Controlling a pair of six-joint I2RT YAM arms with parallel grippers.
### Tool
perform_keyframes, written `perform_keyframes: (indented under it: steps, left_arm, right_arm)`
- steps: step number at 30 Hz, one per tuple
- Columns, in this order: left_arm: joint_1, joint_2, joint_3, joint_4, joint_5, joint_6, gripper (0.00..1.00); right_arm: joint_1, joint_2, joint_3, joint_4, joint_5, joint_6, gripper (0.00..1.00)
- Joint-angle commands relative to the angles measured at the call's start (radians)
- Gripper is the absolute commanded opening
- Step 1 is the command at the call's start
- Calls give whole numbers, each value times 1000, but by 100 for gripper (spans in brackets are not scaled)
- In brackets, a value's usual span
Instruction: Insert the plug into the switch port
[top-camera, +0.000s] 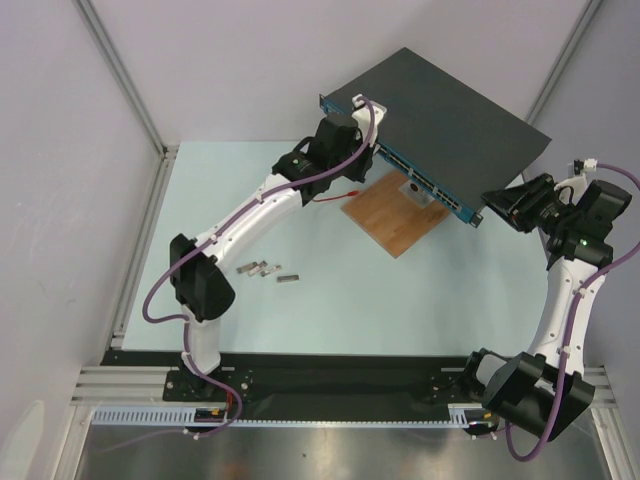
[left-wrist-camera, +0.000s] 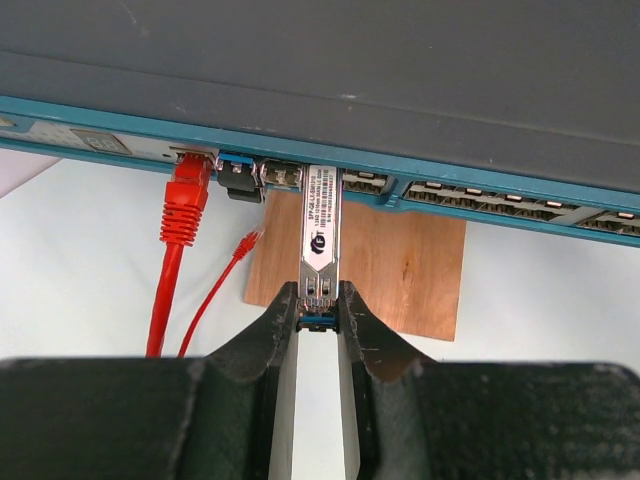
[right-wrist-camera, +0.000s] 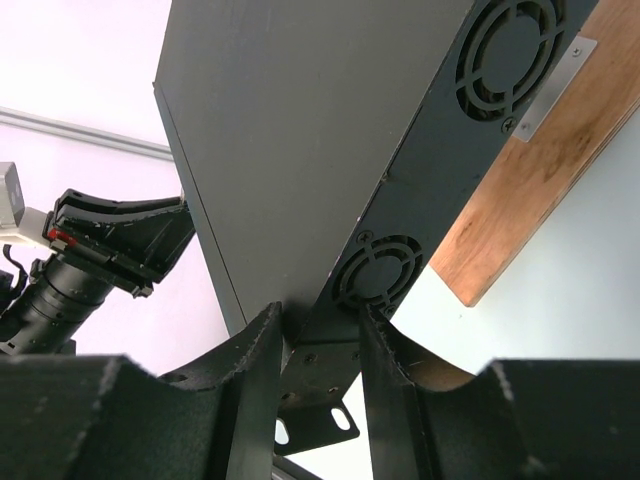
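Note:
The plug still sticks well out, and the port at the plug's far end (left-wrist-camera: 322, 168) lies outward, so my left gripper will push outward to seat the plug and then let go of it.
The switch (top-camera: 440, 110) is a flat dark box lying at an angle at the back, blue port edge (left-wrist-camera: 480, 180) toward the left arm. My left gripper (left-wrist-camera: 318, 300) is shut on the rear end of a silver plug (left-wrist-camera: 320, 225). The plug points straight at the port row, and its far end meets a port two places right of a blue-tabbed one. In the top view the left gripper (top-camera: 345, 140) is at the front edge's left end. My right gripper (right-wrist-camera: 318, 325) is shut on the switch's (right-wrist-camera: 300, 130) corner by the mounting bracket, and in the top view (top-camera: 505, 205) is at its right corner.
A brown wooden board (top-camera: 395, 215) lies under the switch's front edge. A red cable (left-wrist-camera: 185, 205) is plugged in left of the plug, and a second red connector (left-wrist-camera: 246, 243) lies loose. Small metal modules (top-camera: 262, 269) lie on the table near the left arm.

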Motion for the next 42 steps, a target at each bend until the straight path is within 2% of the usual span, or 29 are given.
perform_keyframes:
  steps: [1, 16, 31, 42]
  left_arm:
    - [12, 16, 50, 30, -23, 2, 0]
    - [12, 19, 171, 13, 25, -6, 0]
    - [9, 86, 189, 16, 52, 17, 0]
    - [9, 40, 174, -39, 60, 87, 0]
  right_arm:
    - [31, 12, -2, 61, -16, -22, 0]
    - [34, 21, -6, 55, -7, -42, 0]
    - [37, 27, 0, 58, -10, -43, 0]
    - [36, 27, -2, 55, -14, -49, 0]
